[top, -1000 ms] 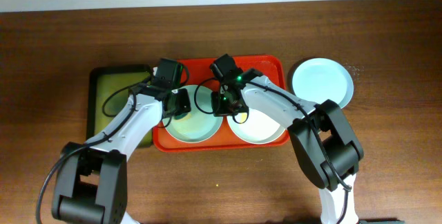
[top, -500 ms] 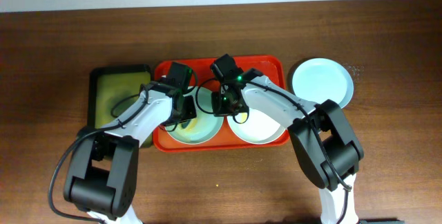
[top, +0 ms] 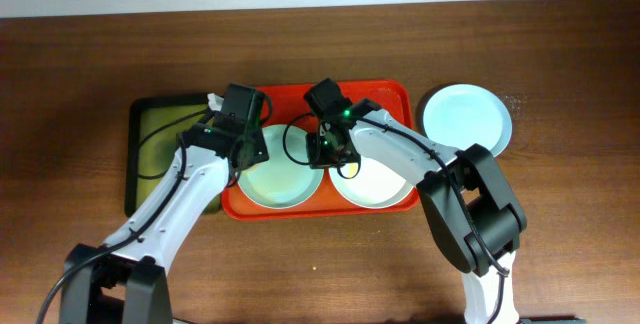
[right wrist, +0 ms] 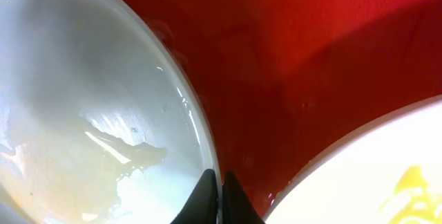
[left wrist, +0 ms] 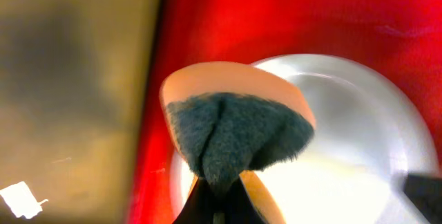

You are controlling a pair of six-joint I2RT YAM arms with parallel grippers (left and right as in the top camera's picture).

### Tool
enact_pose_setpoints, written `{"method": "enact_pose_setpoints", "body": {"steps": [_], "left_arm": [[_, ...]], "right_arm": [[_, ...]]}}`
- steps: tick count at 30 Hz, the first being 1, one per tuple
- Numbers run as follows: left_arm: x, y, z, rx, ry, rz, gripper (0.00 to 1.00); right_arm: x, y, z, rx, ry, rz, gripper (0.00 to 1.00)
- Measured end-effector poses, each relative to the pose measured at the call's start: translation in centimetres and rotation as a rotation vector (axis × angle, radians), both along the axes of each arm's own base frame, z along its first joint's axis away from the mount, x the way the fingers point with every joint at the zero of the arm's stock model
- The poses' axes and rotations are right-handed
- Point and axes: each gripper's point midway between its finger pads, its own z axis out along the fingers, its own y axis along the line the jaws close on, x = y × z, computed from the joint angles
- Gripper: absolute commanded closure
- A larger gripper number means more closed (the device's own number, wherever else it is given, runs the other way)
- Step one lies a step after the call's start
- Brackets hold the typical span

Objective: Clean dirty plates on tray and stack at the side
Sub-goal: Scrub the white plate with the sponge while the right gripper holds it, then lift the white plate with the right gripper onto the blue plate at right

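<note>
A plate already rests beside the tray, so my right gripper will lift, carry the mint plate (top: 285, 179) past the tray and let it go on top of the pale blue plate (top: 465, 116).
The pale mint green plate (top: 285, 179) lies on the left half of the red-orange tray (top: 385, 94); a faint yellowish film shows on it in the right wrist view (right wrist: 83, 113). The cream white plate (top: 378, 184) lies to its right with a yellow smear (right wrist: 409, 182). The pale blue plate (top: 465, 116) rests on the table right of the tray. My left gripper (left wrist: 221, 207) is shut on a sponge (left wrist: 235, 127), peach with a dark grey face, over the mint plate's left rim (left wrist: 345, 148). My right gripper (right wrist: 219, 182) is shut on the mint plate's right rim.
A black-rimmed olive-green tray (top: 160, 154) sits just left of the red tray, also in the left wrist view (left wrist: 69, 79). The left arm crosses over the olive-green tray, the right arm over the red tray's right side. The wooden table (top: 560, 244) extends around them.
My left gripper swept the sponge onto the mint plate, then drew back up and left to its left rim. The plate's yellow smear looks fainter. The right gripper has stayed on the rim.
</note>
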Motion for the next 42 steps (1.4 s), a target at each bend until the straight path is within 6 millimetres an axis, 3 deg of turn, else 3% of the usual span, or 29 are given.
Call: {"method": "enact_pose_setpoints", "body": {"steps": [2,8,15,17,20,24,27,31,33,37,39,42], "left_arm": [[-0.7,-2.0,-1.2,-0.116,0.032,-0.030,1.00],[-2.5,-3.5,-6.1,-0.158,0.154,-0.043,1.00],[-2.5,1.6,-6.4,0.117,0.128,0.057,1.00],[-2.6,2.2,-6.0,0.156,0.122,0.068,1.00],[-2.3,3.0,-4.1,0.192,0.067,0.086,1.00],[-1.7,3.4,1.6,0.156,-0.091,0.115,1.00],[-1.6,5.1,5.4,0.122,-0.192,0.171,1.00],[-2.1,9.3,5.8,0.091,-0.173,0.289,1.00],[-2.5,11.3,5.5,0.077,-0.150,0.347,1.00],[-3.0,13.8,5.2,0.065,-0.133,0.424,1.00],[-3.1,14.2,5.1,0.054,-0.128,0.436,1.00],[-3.1,13.9,5.0,0.034,-0.124,0.428,1.00]], "right_arm": [[0.0,0.0,0.0,0.000,-0.001,0.000,0.96],[0.0,0.0,0.0,0.000,-0.001,0.000,0.96],[0.0,0.0,0.0,0.000,-0.001,0.001,0.96],[0.0,0.0,0.0,0.001,0.000,0.000,0.96],[0.0,0.0,0.0,0.000,-0.001,0.001,0.96],[0.0,0.0,0.0,-0.001,-0.003,0.007,0.96],[0.0,0.0,0.0,-0.001,-0.006,0.014,0.96],[-0.1,-0.3,0.7,-0.044,-0.011,0.075,0.96],[0.3,-1.3,3.1,-0.177,-0.064,0.103,0.96],[2.4,-1.5,10.9,-0.452,-0.326,0.172,0.96],[2.8,-0.5,14.8,-0.600,-0.492,0.221,0.96],[2.5,0.5,18.5,-0.825,-0.683,0.291,0.96]]}}
